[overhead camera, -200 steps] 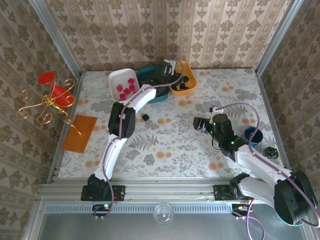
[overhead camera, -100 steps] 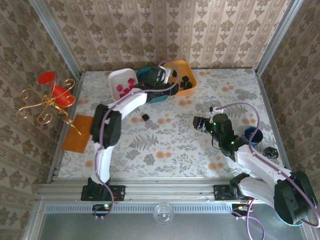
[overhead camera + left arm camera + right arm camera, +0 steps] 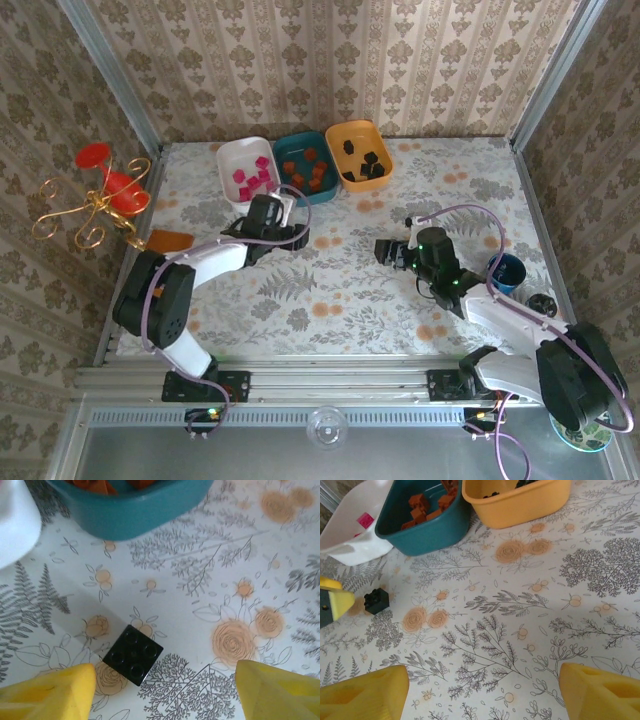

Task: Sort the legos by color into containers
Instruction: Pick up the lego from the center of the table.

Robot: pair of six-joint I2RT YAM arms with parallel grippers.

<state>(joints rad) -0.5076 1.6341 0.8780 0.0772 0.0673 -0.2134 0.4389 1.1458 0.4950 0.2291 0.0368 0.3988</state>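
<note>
The black lego (image 3: 132,655) is alone on the tabletop, outside the orange tray, so my left gripper's yellow fingers will lower over it and close next.
A single black lego (image 3: 132,655) lies on the flowered table between the yellow fingers of my open left gripper (image 3: 165,681), closer to the left finger (image 3: 50,690). From above, the left gripper (image 3: 282,232) sits just in front of the trays. The white tray (image 3: 240,156) holds magenta legos, the teal tray (image 3: 290,146) orange-red ones, and the orange tray (image 3: 372,140) black ones. My right gripper (image 3: 386,250) hangs open over bare table, with nothing between its fingers (image 3: 365,692). In the right wrist view the black lego (image 3: 376,600) lies beside a left-gripper finger (image 3: 337,603).
A small blue cup (image 3: 505,270) and a dark round object (image 3: 541,304) stand at the right edge. An orange-brown mat (image 3: 172,240) lies at the left, partly under my left arm. A gold stand with red cups (image 3: 100,195) is beyond the left rail.
My left arm has pulled back from above the trays and moved to above the black lego on the table. The right gripper has shifted slightly to the left.
</note>
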